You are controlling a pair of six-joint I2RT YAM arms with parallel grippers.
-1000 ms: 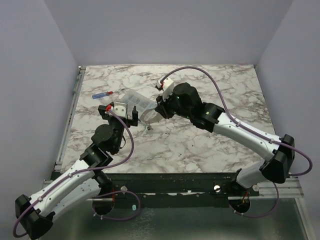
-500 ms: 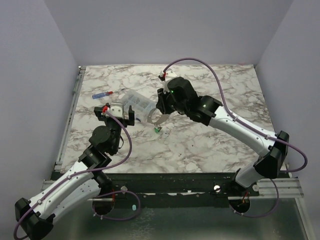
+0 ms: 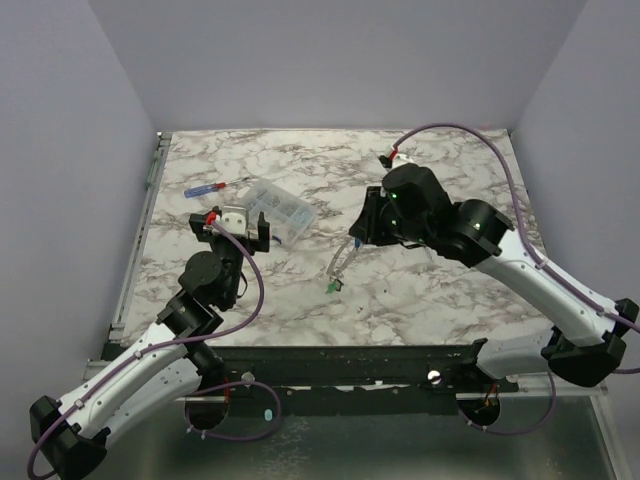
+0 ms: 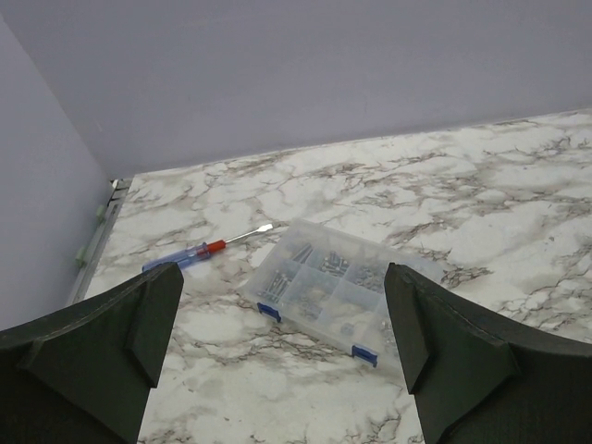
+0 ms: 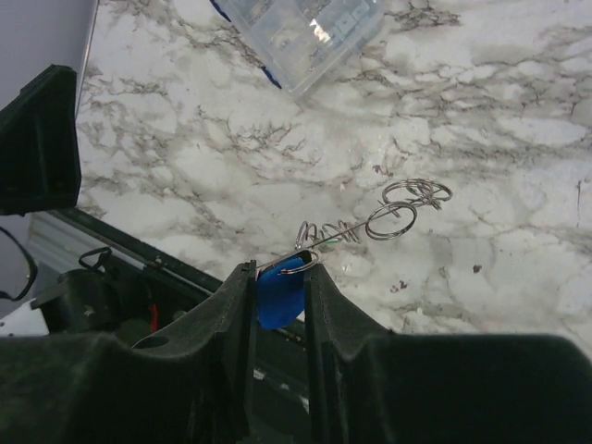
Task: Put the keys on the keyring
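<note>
My right gripper moves down and toward the clear box next, onto the bare marble beside it, because the blue key tag's bunch (image 3: 340, 262) hangs above the table.
My right gripper (image 5: 277, 277) is shut on a blue plastic key tag (image 5: 276, 298). The large metal ring of the keyring (image 5: 326, 242), seen edge-on, runs from that key tag, with several small wire rings (image 5: 400, 211) along it. In the top view the right gripper (image 3: 358, 238) holds this keyring (image 3: 340, 262) above the table's middle, and a green tag (image 3: 330, 287) hangs at its low end. My left gripper (image 3: 238, 228) is open and empty, off to the left beside the clear box. No orange key shows.
A clear plastic compartment box (image 3: 278, 208) with blue clasps holds small metal parts and lies at the left middle; it also shows in the left wrist view (image 4: 335, 289). A red-and-blue screwdriver (image 3: 212, 187) lies behind it. The table's near edge (image 5: 139, 248) is well in front of the right gripper.
My right arm has swung right and toward the near edge, away from the box, carrying the keyring. The left arm has barely moved.
</note>
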